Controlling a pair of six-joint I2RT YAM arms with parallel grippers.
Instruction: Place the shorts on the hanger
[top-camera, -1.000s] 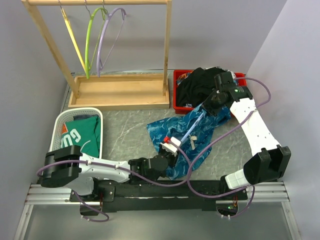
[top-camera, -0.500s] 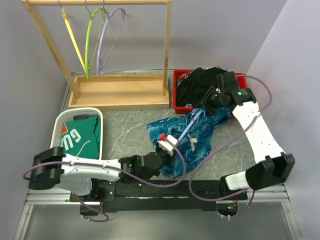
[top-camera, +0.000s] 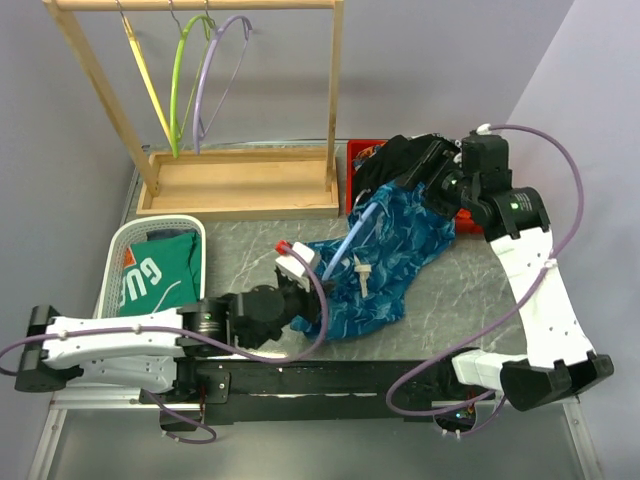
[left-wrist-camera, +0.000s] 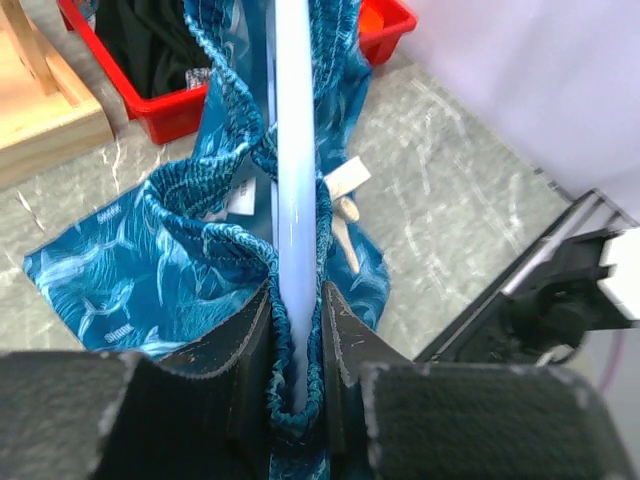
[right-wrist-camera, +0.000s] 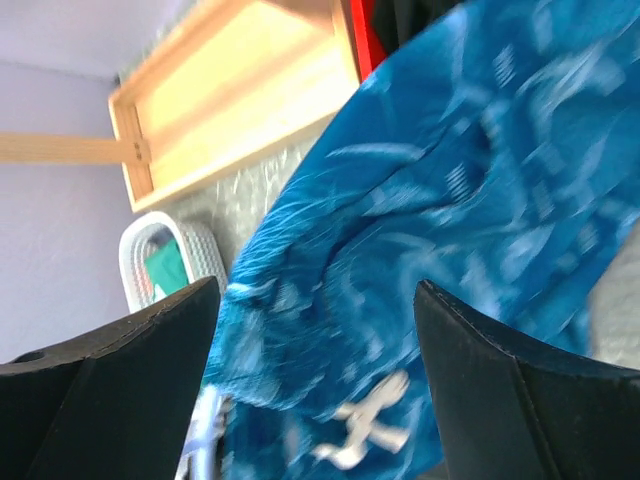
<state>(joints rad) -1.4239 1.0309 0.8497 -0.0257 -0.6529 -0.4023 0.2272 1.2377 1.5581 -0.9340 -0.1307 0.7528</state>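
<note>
Next, my left gripper lifts the hanger up and outward to the bar's empty part (top-camera: 290, 5) beside the lavender hanger to release the hanger there.
The blue patterned shorts (top-camera: 395, 250) are lifted above the table on the hanger, their far end near the red bin. The light-blue hanger (top-camera: 352, 238) runs through them. In the left wrist view its bar (left-wrist-camera: 295, 150) sits inside the elastic waistband (left-wrist-camera: 215, 250), and my left gripper (left-wrist-camera: 296, 350) is shut on the bar with the waistband folded around it. My right gripper (right-wrist-camera: 315, 330) hangs open above the shorts (right-wrist-camera: 450, 200), holding nothing. The white drawstring (right-wrist-camera: 365, 425) lies below it. From above, the right gripper (top-camera: 428, 185) is over the far right end of the shorts.
A wooden rack (top-camera: 240, 185) at the back left carries a lime-green hanger (top-camera: 178, 90) and a lavender hanger (top-camera: 215, 80). A red bin (top-camera: 352, 180) holds a black garment (top-camera: 400, 160). A white basket (top-camera: 125, 235) with a green shirt (top-camera: 150, 270) stands at the left.
My right gripper has opened, let go of the shorts and risen straight up. The left arm has lifted the hanger and the waistband of the shorts higher.
</note>
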